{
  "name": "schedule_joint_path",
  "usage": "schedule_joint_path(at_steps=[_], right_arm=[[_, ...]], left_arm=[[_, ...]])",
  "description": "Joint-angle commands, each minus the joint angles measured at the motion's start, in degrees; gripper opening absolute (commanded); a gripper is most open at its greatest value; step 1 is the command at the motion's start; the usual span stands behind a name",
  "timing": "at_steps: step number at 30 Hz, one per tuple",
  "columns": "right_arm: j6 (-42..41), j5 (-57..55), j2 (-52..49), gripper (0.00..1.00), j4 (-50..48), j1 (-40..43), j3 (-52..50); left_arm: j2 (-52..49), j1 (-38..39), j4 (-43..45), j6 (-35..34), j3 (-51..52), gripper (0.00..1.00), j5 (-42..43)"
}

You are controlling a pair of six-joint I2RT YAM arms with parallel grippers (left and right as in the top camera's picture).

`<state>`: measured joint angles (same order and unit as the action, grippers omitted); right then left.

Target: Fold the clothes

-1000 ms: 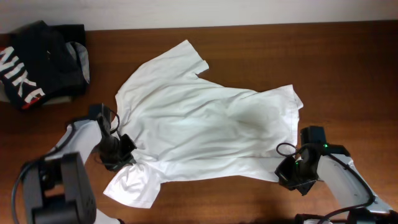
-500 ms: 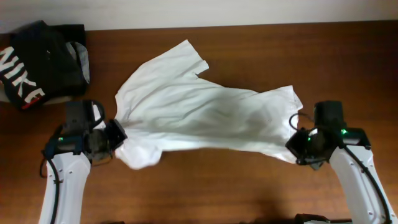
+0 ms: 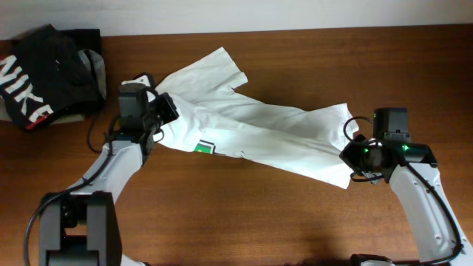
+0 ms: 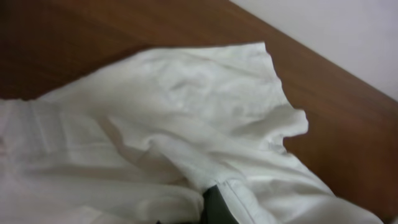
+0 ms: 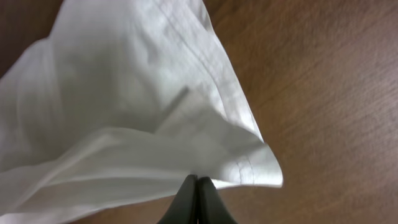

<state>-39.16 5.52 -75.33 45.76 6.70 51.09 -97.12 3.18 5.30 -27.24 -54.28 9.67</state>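
Note:
The left gripper will next go down a little onto the cloth (image 3: 182,113) beside the shirt's sleeve and let go of the shirt's edge, because the shirt's lower half is already folded over toward the back.
A white T-shirt (image 3: 273,133) lies in a diagonal band across the brown table, its lower half doubled over toward the back, with a small green label (image 3: 207,146) showing. My left gripper (image 3: 161,109) is shut on the shirt's edge at the back left, beside the sleeve. In the left wrist view, cloth (image 4: 186,106) wraps round a dark finger (image 4: 214,208). My right gripper (image 3: 353,159) is shut on the shirt's hem corner at the right. The right wrist view shows the fingers (image 5: 197,185) pinching the stitched hem (image 5: 124,99) just above the wood.
A pile of dark clothes with white NIKE lettering (image 3: 44,74) sits at the back left corner, close to my left arm. The table's far edge meets a pale wall (image 3: 295,15). Bare wood (image 3: 244,214) runs along the front.
My left gripper has carried the shirt's lower left part up and toward the back, over the rest. My right gripper has lifted the right hem corner and shifted slightly back. The shirt is now narrower.

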Motion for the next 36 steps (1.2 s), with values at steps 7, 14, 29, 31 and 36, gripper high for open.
schedule_joint_path(at_steps=[7,14,29,31,36], right_arm=[[-0.15,-2.62,-0.44,0.04,-14.69,0.00,-4.87],[6.25,-3.17,-5.29,0.99,-9.14,0.61,1.46],[24.17,6.10,-24.61,0.99,9.42,1.51,28.04],[24.90,6.10,-24.81,0.99,9.86,1.51,28.04],[25.42,5.90,-24.81,0.99,11.72,1.51,28.04]], left_arm=[[-8.98,1.07,5.09,0.70,-0.85,0.01,-11.65],[-5.51,-0.13,1.07,6.56,-3.54,0.99,-11.65],[-40.28,3.32,-44.41,33.07,-73.66,0.99,8.57],[-45.16,5.01,-42.18,34.71,-73.66,0.99,7.17],[-53.83,5.25,-39.12,34.69,-73.66,0.99,6.36]])
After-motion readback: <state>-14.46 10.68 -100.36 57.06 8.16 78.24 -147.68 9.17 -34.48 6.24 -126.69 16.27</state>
